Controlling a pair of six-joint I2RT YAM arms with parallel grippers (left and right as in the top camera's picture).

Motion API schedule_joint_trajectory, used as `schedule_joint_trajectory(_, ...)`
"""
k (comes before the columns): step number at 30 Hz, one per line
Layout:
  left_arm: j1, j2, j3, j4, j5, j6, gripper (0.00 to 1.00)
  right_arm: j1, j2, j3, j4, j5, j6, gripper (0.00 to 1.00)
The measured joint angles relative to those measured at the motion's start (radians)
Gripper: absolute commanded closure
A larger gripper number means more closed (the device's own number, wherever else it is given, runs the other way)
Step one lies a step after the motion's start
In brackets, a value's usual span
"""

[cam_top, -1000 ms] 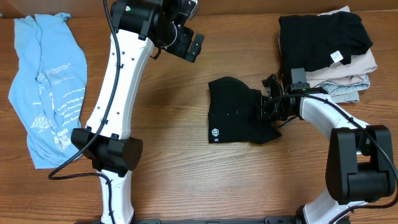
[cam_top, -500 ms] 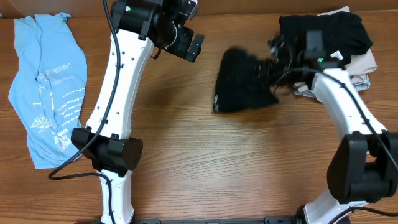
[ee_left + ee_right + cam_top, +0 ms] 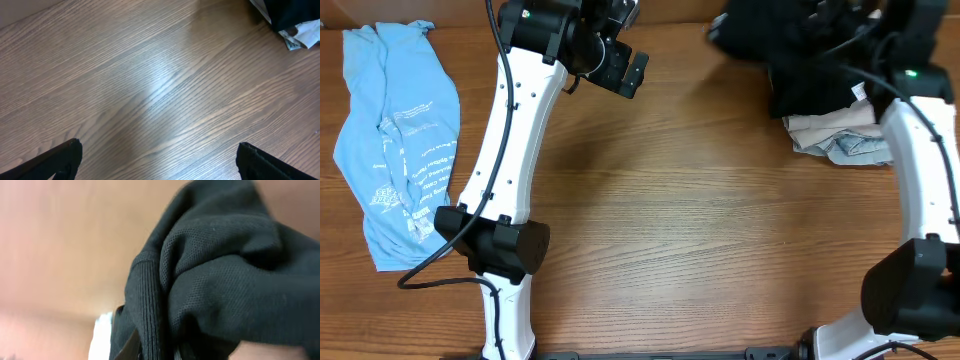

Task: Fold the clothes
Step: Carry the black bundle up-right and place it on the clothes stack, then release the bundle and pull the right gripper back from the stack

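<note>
My right gripper moves to the right in the overhead view and down onto the stack next, opening, as the black garment hangs partly past the stack (image 3: 830, 88).
The black folded garment (image 3: 760, 30) hangs lifted at the far right, blurred, over the stack of clothes (image 3: 840, 135). My right gripper (image 3: 155, 352) is shut on the black garment (image 3: 215, 270), whose ribbed edge runs down between the jaws; in the overhead view the gripper itself is hidden by cloth and arm. A light blue tee (image 3: 395, 140) with white print lies spread out at the far left of the table. My left gripper (image 3: 620, 65) hovers open at the back centre, nothing between its fingertips (image 3: 65, 157), above bare wood (image 3: 160, 90).
The stack at the back right holds a black item on top of beige and pale blue-grey pieces; its corner (image 3: 295, 25) shows in the left wrist view. The left arm's base (image 3: 500, 250) stands at front left and the right arm's base (image 3: 910, 290) at front right.
My right gripper has carried the black garment from the table's middle up and back to the far right, above the stack. The left arm has stayed still.
</note>
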Motion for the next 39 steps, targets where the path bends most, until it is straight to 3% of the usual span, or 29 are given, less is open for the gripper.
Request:
schedule_joint_trajectory(6,0.0,0.0,0.0,0.003,0.0,0.0,0.0,-0.092,0.005,0.0,0.12,0.168,0.149,0.96)
schedule_joint_trajectory(14,0.0,0.0,0.0,0.026,0.0,0.0,0.0,-0.147,0.085,0.0,0.236,0.226,0.279,0.96)
schedule_joint_trajectory(19,0.0,0.0,0.0,0.05,0.0,0.0,0.0,-0.15,0.162,0.0,0.157,0.233,0.302,0.96)
schedule_joint_trajectory(24,0.0,0.0,0.0,0.055,0.0,0.0,0.0,-0.15,0.193,0.0,-0.063,0.278,0.283,0.96)
schedule_joint_trajectory(25,0.0,0.0,0.0,0.055,0.0,0.0,0.0,-0.149,0.193,0.0,-0.102,0.296,0.27,0.86)
schedule_joint_trajectory(28,0.0,0.0,0.0,0.058,0.0,0.0,0.0,-0.15,0.193,0.0,-0.188,0.355,0.224,0.4)
schedule_joint_trajectory(29,0.0,0.0,0.0,0.059,0.0,0.0,0.0,-0.15,0.193,0.0,-0.215,0.369,0.2,0.32)
schedule_joint_trajectory(31,0.0,0.0,0.0,0.059,0.0,0.0,0.0,-0.15,0.193,0.0,-0.261,0.391,0.157,0.28)
schedule_joint_trajectory(39,0.0,0.0,0.0,0.06,0.0,0.0,0.0,-0.15,0.176,0.0,-0.405,0.419,0.035,0.27)
